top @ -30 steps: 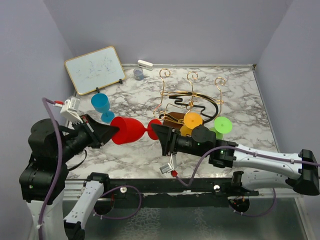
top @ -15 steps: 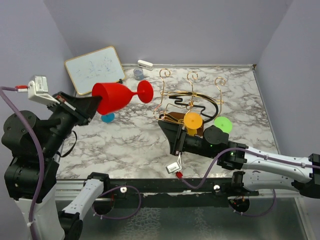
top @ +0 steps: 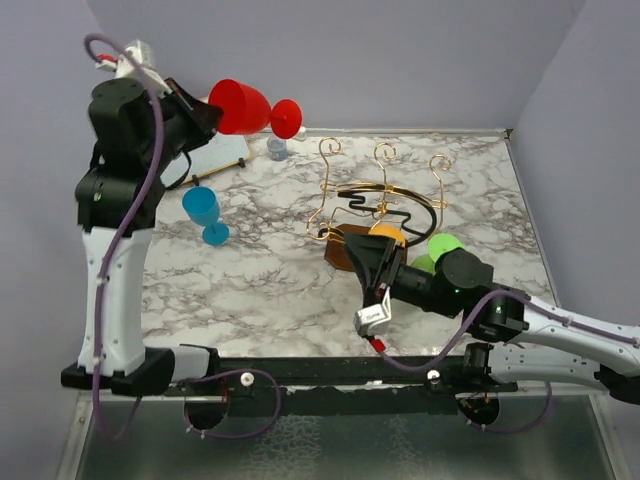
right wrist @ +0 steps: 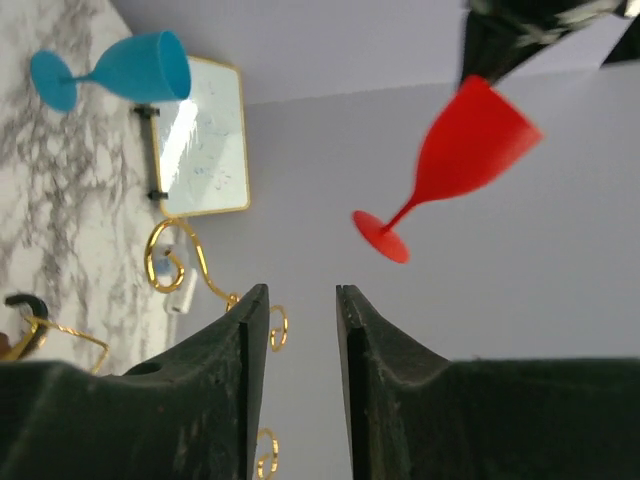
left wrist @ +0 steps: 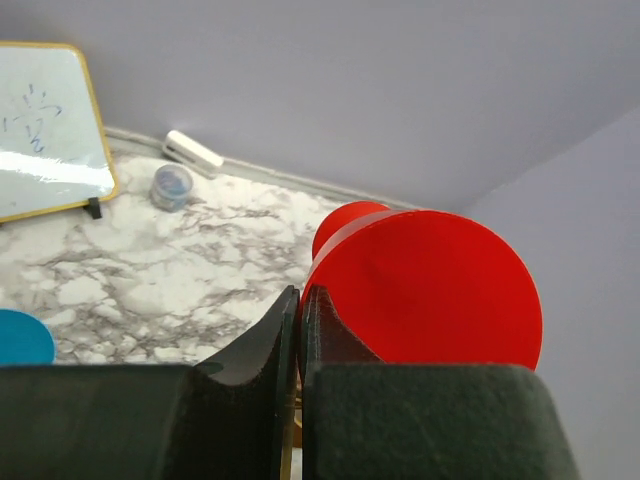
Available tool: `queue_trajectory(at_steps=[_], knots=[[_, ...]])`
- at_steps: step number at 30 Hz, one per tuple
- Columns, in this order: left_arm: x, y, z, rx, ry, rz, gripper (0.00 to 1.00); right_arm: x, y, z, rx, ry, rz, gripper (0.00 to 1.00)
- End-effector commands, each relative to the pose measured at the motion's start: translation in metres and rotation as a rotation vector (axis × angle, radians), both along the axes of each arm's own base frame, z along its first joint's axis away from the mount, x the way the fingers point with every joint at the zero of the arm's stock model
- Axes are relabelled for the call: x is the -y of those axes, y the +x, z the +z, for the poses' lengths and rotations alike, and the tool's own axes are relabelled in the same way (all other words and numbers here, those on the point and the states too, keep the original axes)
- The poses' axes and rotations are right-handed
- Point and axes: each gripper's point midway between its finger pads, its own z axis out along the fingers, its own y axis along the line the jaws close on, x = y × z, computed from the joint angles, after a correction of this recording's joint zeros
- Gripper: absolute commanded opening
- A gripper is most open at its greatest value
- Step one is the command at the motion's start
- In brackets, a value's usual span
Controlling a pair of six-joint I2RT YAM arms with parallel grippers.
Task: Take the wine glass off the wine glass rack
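Observation:
The red wine glass [top: 245, 106] is held sideways, so my left gripper next tilts downward, lowers its foot onto bare marble beside the blue glass and releases its rim.
The gold wire wine glass rack [top: 375, 195] stands on its dark wooden base at the table's middle right. An orange glass [top: 388, 234] and a green glass [top: 445, 247] are at it. My left gripper [top: 205, 112] is shut on the rim of a red wine glass [top: 245, 106] and holds it on its side, high over the back left corner. The glass fills the left wrist view [left wrist: 430, 290] beside the fingertips [left wrist: 300, 295]. My right gripper [top: 367, 258] is open and empty in front of the rack's base. In its view [right wrist: 300, 290] the red glass [right wrist: 470, 160] shows far off.
A blue glass [top: 205, 212] stands upright on the marble at the left [right wrist: 130, 65]. A whiteboard [left wrist: 45, 130] leans on the back wall, mostly behind my left arm from above. A small grey cup [top: 277, 148] and a white eraser [left wrist: 195, 150] lie at the back edge.
My left arm has moved the red glass from beside my right gripper, high over the table, further up and back to the far left corner. My right gripper has moved slightly right and up.

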Motion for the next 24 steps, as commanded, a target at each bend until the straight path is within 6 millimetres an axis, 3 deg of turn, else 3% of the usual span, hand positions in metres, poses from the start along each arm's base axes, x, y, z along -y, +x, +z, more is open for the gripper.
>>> queue_trajectory(at_steps=[1, 4, 8, 14, 24], knots=[[-0.007, 0.061, -0.055, -0.147, 0.156, 0.048, 0.0, 0.021, 0.004, 0.085, -0.434, 0.437, -0.05, 0.3], [-0.015, 0.091, -0.099, -0.265, 0.24, 0.082, 0.0, 0.039, 0.029, 0.119, -0.755, 0.704, -0.247, 0.26], [-0.026, 0.121, -0.15, -0.395, 0.34, 0.124, 0.0, 0.03, 0.04, 0.107, -0.989, 0.672, -0.455, 0.26], [-0.042, 0.152, -0.207, -0.543, 0.485, 0.164, 0.0, 0.031, 0.028, 0.094, -1.18, 0.727, -0.465, 0.26], [-0.052, 0.164, -0.268, -0.668, 0.57, 0.176, 0.02, 0.047, 0.005, 0.082, -1.338, 0.749, -0.433, 0.26]])
